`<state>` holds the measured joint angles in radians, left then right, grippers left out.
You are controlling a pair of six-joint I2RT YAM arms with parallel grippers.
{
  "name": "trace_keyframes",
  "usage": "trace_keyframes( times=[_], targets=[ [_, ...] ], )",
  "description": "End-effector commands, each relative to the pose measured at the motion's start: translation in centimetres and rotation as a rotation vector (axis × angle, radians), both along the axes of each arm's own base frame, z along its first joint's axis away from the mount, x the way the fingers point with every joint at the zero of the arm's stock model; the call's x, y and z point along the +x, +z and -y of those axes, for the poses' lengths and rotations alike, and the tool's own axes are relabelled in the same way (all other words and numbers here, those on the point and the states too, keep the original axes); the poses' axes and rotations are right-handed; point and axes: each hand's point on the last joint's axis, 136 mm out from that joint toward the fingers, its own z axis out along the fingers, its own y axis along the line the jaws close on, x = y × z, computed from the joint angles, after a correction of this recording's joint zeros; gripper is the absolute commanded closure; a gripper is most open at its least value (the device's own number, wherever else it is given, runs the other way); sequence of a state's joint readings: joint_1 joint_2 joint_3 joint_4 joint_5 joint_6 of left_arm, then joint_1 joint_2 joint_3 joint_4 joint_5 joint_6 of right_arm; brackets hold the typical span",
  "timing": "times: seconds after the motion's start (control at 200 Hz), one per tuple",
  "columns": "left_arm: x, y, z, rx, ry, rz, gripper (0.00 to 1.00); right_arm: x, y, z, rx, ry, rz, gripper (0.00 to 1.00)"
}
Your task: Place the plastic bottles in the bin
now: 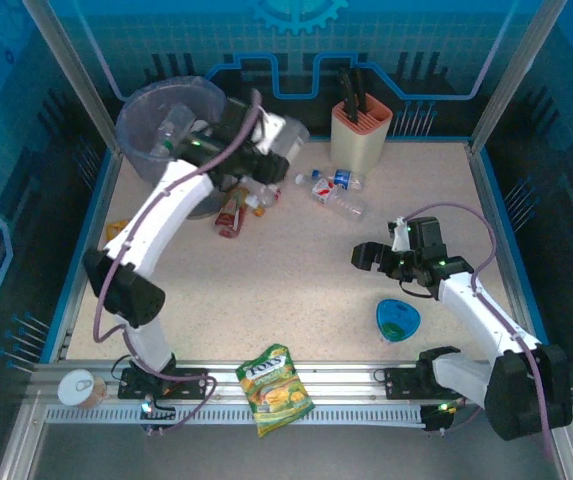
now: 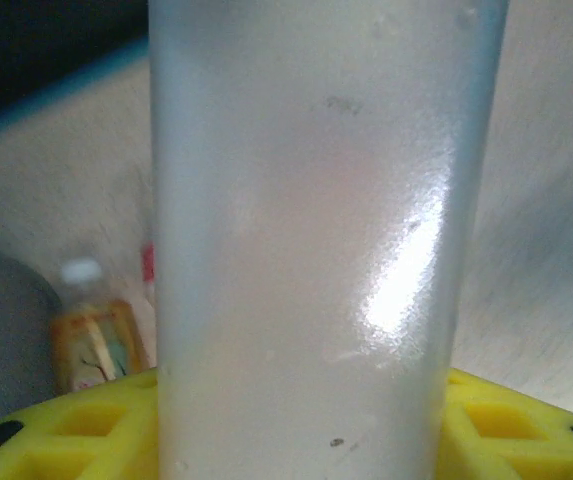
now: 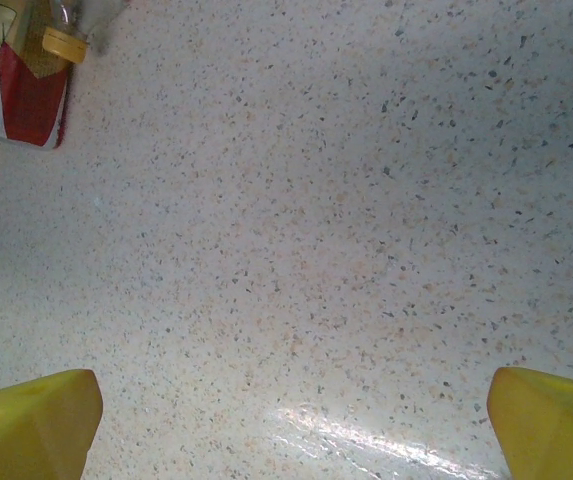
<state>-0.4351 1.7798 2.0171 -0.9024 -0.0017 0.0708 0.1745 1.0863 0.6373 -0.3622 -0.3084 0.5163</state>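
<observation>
The bottle in my left gripper still has table beneath it, so it needs to swing away from the knife holder, over the bin's opening beside it, and be released next.
My left gripper (image 1: 278,140) is at the back left, just right of the bin (image 1: 136,130), a round grey wastebasket with a crinkled liner. In the left wrist view a frosted clear plastic bottle (image 2: 306,200) stands upright between the yellow fingers (image 2: 526,430), which press on both its sides. A bottle (image 1: 176,125) lies inside the bin. More bottles lie on the table: a brown one with a red label (image 1: 231,212), small ones (image 1: 266,197) and a clear one (image 1: 341,203). My right gripper (image 1: 371,257) hangs open over bare table (image 3: 296,250).
A peach knife holder (image 1: 360,128) stands at the back centre. A blue bowl (image 1: 398,320) sits near the right arm. A snack bag (image 1: 276,388) and a tin can (image 1: 81,388) lie at the front edge. A red-labelled bottle (image 3: 16,90) lies ahead of the right gripper.
</observation>
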Motion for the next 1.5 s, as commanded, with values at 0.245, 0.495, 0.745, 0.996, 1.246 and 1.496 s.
trace_keyframes(
  times=[0.245, 0.495, 0.745, 0.996, 1.246, 1.496],
  targets=[
    [3.5, 9.4, -13.8, -0.219, 0.358, 0.134, 0.70, 0.6, 0.5, 0.4, -0.009, -0.006, 0.016, 0.00],
    [7.2, 9.4, -21.7, -0.156, 0.554, 0.167, 0.80, 0.5, 0.1, 0.6, -0.036, 0.008, 0.001, 0.00],
    [10.9, 4.6, -22.8, -0.048, 0.484, 0.091, 0.89, 0.2, -0.6, 0.5, -0.027, 0.007, -0.020, 0.00],
    [11.7, -1.3, -22.3, -0.037, 0.416, -0.060, 0.89, -0.1, -1.0, 0.6, -0.027, 0.002, -0.024, 0.00],
    [10.8, -5.5, -21.2, -0.056, 0.372, -0.200, 0.73, -0.1, -1.4, 0.4, -0.018, 0.008, -0.031, 0.00],
    [11.4, -3.4, -20.7, -0.116, 0.398, -0.132, 0.17, -0.3, -1.2, 0.4, -0.021, 0.016, -0.038, 0.00]
  ],
)
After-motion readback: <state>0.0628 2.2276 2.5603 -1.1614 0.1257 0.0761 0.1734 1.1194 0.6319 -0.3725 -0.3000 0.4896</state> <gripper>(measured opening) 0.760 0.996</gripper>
